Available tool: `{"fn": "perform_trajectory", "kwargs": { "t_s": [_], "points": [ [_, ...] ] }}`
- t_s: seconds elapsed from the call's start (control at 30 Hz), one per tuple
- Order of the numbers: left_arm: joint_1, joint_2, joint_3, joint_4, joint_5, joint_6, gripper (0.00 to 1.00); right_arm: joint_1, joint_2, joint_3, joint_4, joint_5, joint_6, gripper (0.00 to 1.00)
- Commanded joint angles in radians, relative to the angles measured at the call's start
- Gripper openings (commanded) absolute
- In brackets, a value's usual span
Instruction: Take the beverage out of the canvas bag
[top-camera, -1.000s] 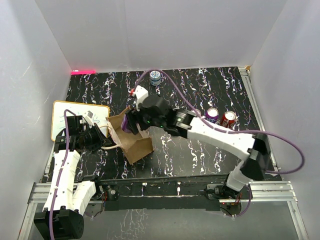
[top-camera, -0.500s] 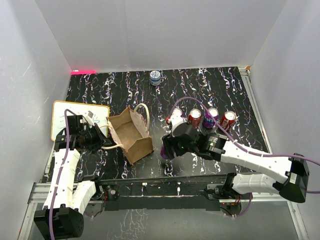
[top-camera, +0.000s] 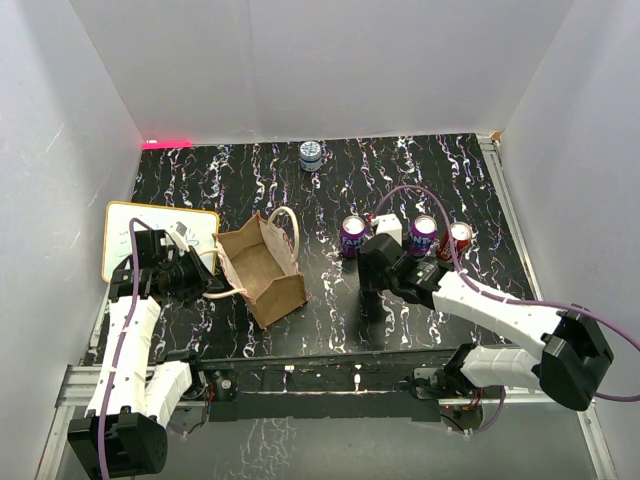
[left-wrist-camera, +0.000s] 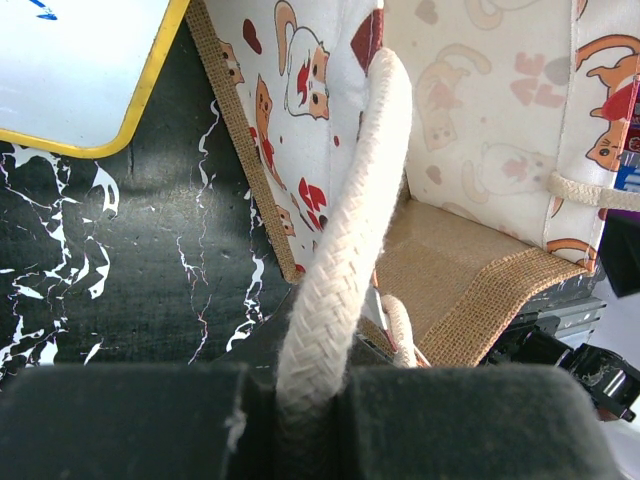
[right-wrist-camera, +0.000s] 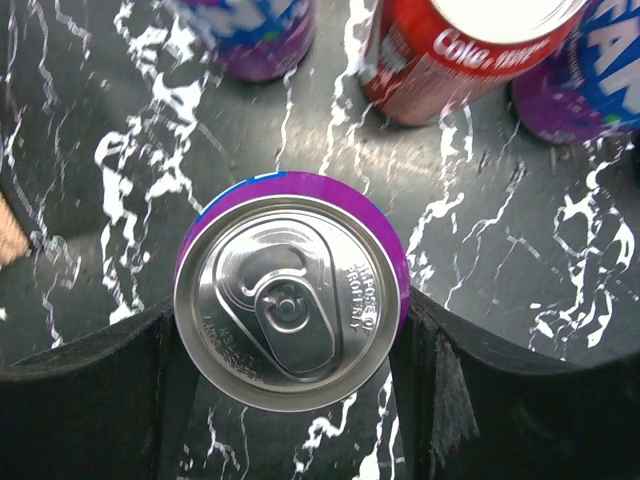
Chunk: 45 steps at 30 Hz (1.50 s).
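The bare table in front of the red Coke can should be my right gripper's next stop, slightly up and to the right in the top view.
The tan canvas bag (top-camera: 262, 270) stands open at centre left, and its inside looks empty from above. Its cat-print lining (left-wrist-camera: 480, 120) shows in the left wrist view. My left gripper (top-camera: 203, 282) is shut on the bag's near cream rope handle (left-wrist-camera: 345, 250). My right gripper (top-camera: 370, 292) points down and is shut on a purple soda can (right-wrist-camera: 290, 290), seen from above between both fingers. That can is hidden under the gripper in the top view. It is well to the right of the bag, just in front of a row of cans.
Purple can (top-camera: 352, 236), purple can (top-camera: 422, 235) and red can (top-camera: 458, 238) stand in a row; a red Coke can (right-wrist-camera: 450, 55) shows among them. A white board with a yellow edge (top-camera: 150, 240) lies left of the bag. A small blue-white can (top-camera: 311, 155) stands at the back.
My right gripper has carried the purple can from over the bag to the right, to just in front of the can row. The left gripper and bag have not moved.
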Motion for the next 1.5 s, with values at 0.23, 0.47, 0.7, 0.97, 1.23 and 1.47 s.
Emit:
{"fn": "perform_trajectory", "kwargs": {
  "t_s": [0.23,0.47,0.7,0.97,1.23,1.47],
  "points": [
    [0.009,-0.001,-0.005,-0.002,0.022,-0.003,0.00,-0.179,0.037,0.006,0.242,0.024,-0.062,0.12],
    [0.009,0.003,-0.005,-0.001,0.023,-0.003,0.00,-0.217,0.052,-0.023,0.262,-0.018,-0.059,0.13],
    [0.009,-0.002,-0.005,-0.001,0.023,-0.002,0.00,-0.235,0.056,-0.061,0.270,-0.011,-0.050,0.22],
    [0.009,-0.004,-0.005,-0.003,0.023,-0.001,0.00,-0.238,0.064,-0.099,0.307,-0.042,-0.065,0.53],
    [0.009,0.003,0.002,-0.005,0.045,0.010,0.18,-0.238,0.040,-0.112,0.307,-0.054,-0.065,0.86],
    [0.002,0.021,0.048,-0.011,0.043,0.016,0.50,-0.239,-0.001,-0.075,0.265,-0.075,-0.073,1.00]
  ]
}}
